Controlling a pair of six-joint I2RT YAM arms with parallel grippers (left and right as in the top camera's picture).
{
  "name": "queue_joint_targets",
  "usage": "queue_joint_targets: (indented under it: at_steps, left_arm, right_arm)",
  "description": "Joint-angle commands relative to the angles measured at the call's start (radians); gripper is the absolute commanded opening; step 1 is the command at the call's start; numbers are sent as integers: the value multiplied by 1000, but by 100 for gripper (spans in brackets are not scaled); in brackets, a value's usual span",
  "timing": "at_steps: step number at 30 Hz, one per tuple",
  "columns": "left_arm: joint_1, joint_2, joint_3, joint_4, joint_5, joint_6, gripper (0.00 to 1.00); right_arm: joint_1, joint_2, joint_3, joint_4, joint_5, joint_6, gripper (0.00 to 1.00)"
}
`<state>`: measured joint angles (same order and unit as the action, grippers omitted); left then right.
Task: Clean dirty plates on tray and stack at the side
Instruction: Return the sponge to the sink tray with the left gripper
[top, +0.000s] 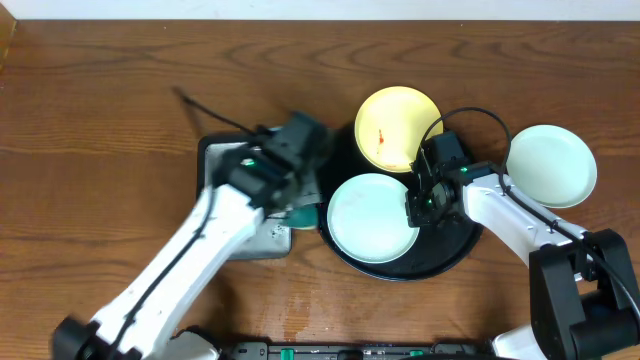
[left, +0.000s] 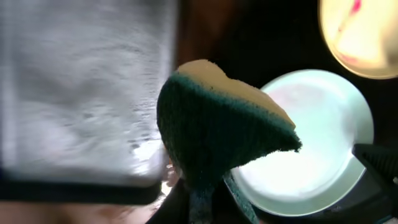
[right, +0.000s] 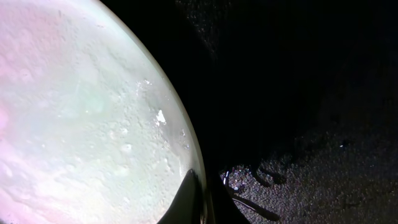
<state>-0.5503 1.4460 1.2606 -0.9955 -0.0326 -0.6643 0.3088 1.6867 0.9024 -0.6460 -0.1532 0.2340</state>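
I will first move my left gripper away from the mint-white plate. Then it can bring the sponge (left: 217, 130) down over the near part of the grey dish.
A mint-white plate (top: 373, 217) lies on the black tray (top: 447, 247). My right gripper (top: 414, 208) is shut on its right rim. In the right wrist view one dark finger (right: 189, 199) lies over the wet plate (right: 81, 112), with the tray (right: 298, 93) beside it. A pale yellow plate (top: 398, 128) with a red smear sits at the tray's far edge. A second mint-white plate (top: 551, 165) rests on the table to the right, off the tray. My left gripper (top: 300, 205) is shut on a green-and-yellow sponge (left: 217, 130), left of the tray's mint plate (left: 311, 137).
A grey, black-rimmed dish (top: 240, 195) sits on the wooden table left of the tray, under my left arm; it shows wet and grey (left: 81, 93) in the left wrist view. The yellow plate (left: 360, 34) shows at the upper right there.
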Motion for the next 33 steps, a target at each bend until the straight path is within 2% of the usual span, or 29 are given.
queue_joint_targets:
  at_steps: [1,3,8,13,15,17,20,22,25,33]
  left_arm:
    - [107,-47,-15,-68,-95,51,8]
    - [181,-48,-47,-79,-127,62,8]
    - [334,-11,-180,17,-121,103,7]
    - [418,37,-273,139,-5,172,10]
    - [434,44,-274,158,16,175,17]
    - [445,42,-271,168,34,175,29]
    - [452,26,-253,163,75,193,58]
    - [454,4,-241,153,109,209,66]
    - [454,-46,-223,121,124,209,70]
    - [454,-278,-190,22,124,219,71]
  right_arm:
    - [0,17,-14,-10,74,-3,1]
    - [0,17,-14,-5,74,-4,1]
    - [0,17,-13,18,74,-46,1]
    - [1,15,15,25,72,-93,1]
    - [1,9,27,24,69,-93,1]
    - [1,-1,40,13,66,-93,1]
    - [2,-27,67,-25,67,-93,1]
    - [2,-50,92,-55,67,-94,1]
    - [8,-91,143,-109,67,-111,1]
    - [86,-151,351,-183,122,-161,1]
